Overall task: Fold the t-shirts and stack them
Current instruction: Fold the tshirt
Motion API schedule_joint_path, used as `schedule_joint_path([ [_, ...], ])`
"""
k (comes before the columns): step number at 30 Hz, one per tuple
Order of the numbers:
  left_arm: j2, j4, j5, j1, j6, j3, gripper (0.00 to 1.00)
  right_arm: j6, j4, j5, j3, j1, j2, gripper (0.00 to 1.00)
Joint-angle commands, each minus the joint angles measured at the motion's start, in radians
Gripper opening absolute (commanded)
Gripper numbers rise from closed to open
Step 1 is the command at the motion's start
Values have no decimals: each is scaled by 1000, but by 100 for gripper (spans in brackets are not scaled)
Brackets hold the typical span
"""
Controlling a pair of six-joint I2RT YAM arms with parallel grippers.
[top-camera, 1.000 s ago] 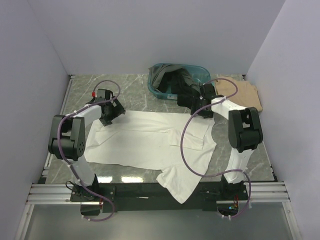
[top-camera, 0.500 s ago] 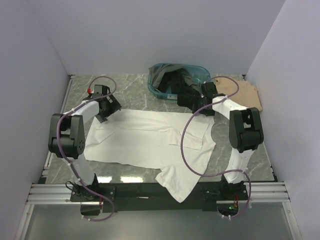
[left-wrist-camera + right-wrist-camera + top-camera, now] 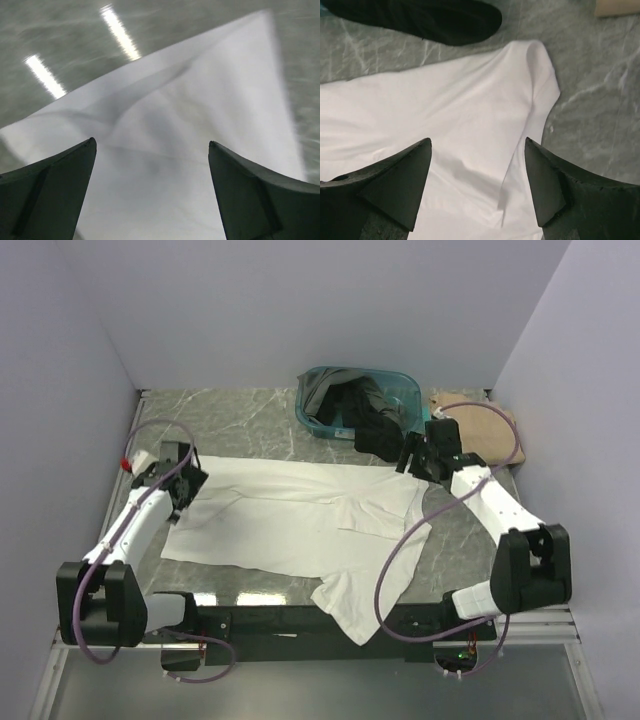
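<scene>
The shirt lies flat with bare marble beside its near corner. My left gripper should next go back along the shirt's side edge and down onto its near corner (image 3: 168, 554).
A large white t-shirt (image 3: 290, 525) lies spread flat across the table, one sleeve hanging toward the near edge. My left gripper (image 3: 188, 485) hovers open over the shirt's far left corner (image 3: 200, 90); nothing sits between its fingers (image 3: 60, 190). At the shirt's far right corner (image 3: 530, 75) my right gripper (image 3: 412, 456) is open too, just above the cloth. A tan t-shirt (image 3: 490, 430) lies at the back right. Black and dark grey t-shirts (image 3: 365, 410) fill the basket, and a black one (image 3: 435, 17) spills onto the table.
The teal plastic basket (image 3: 318, 420) stands at the back middle, against the rear wall. Grey marble tabletop (image 3: 230, 420) shows behind the white shirt and at its right side (image 3: 600, 120). Walls close in on the left, back and right.
Both arms have lowered and stretched out. The left gripper has slid left and nearer, to the shirt's left corner. The right gripper has shifted right, away from the basket.
</scene>
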Motion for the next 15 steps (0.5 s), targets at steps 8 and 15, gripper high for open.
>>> schedule_joint_path([
  [8,-245,-48,-37,158,-175,-341,99,87,73,-66,-108,9,-204,82],
  [15,-213,110,126,299,-72,-446,97,84,79,-75,-117,12,-207,83],
])
